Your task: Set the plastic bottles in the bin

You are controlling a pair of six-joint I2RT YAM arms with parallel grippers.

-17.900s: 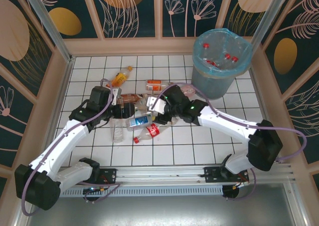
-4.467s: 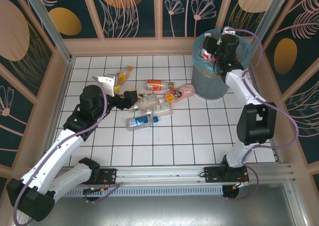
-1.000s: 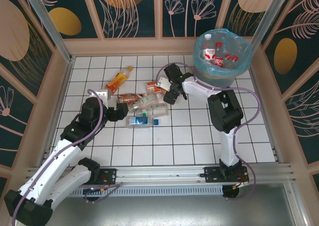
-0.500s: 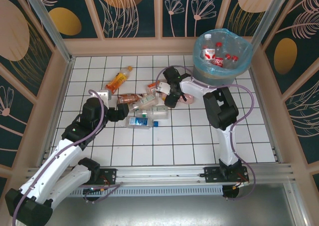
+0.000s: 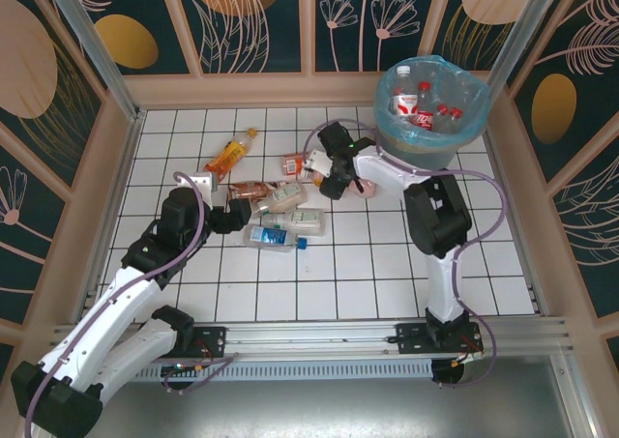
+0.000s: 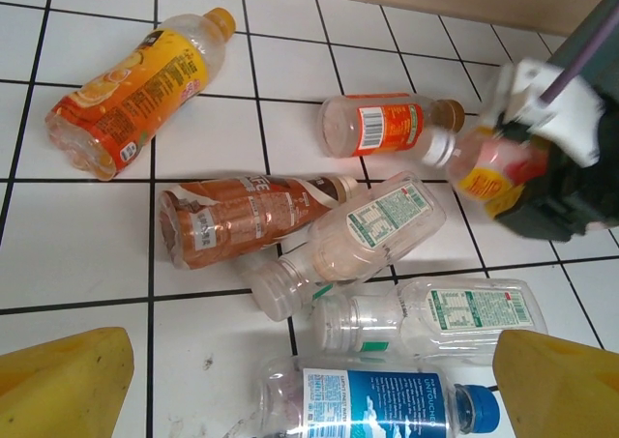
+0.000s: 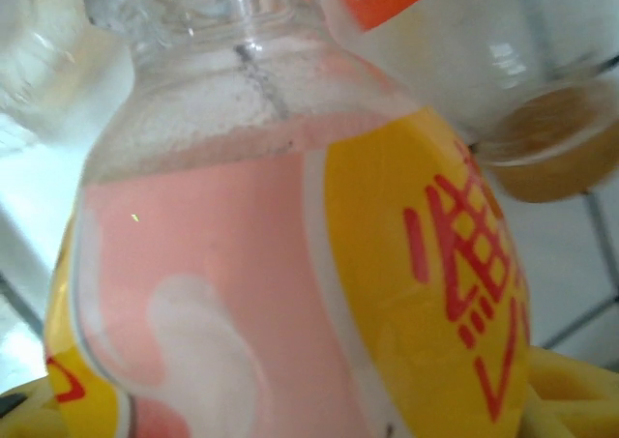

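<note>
My right gripper will next lift the pink bottle off the bottle pile, then over the bin's open top (image 5: 447,88) to release it, as the bag's rim is high.
Several plastic bottles lie on the white tiled floor: an orange one (image 6: 126,95), a red-labelled one (image 6: 382,127), a brown one (image 6: 242,216), two clear green-labelled ones (image 6: 372,230) (image 6: 455,312) and a blue-labelled one (image 6: 387,399). My left gripper (image 5: 232,216) is open just above the blue-labelled bottle, its yellow pads (image 6: 58,385) wide apart. My right gripper (image 5: 332,180) is shut on the pink bottle (image 7: 271,264) with the yellow label, which sits between its yellow fingertips (image 7: 575,390). The bin (image 5: 416,158) stands at the far right with several bottles inside.
Patterned walls with wooden rails enclose the tiled floor on three sides. The bin's blue bag rim (image 5: 464,75) rises just behind my right arm. Open tiles lie between the bottle pile and the arm bases.
My right gripper has narrowed around the pink bottle and shifted down and toward the back right, uncovering the clear green-labelled bottles. The left arm has barely moved.
</note>
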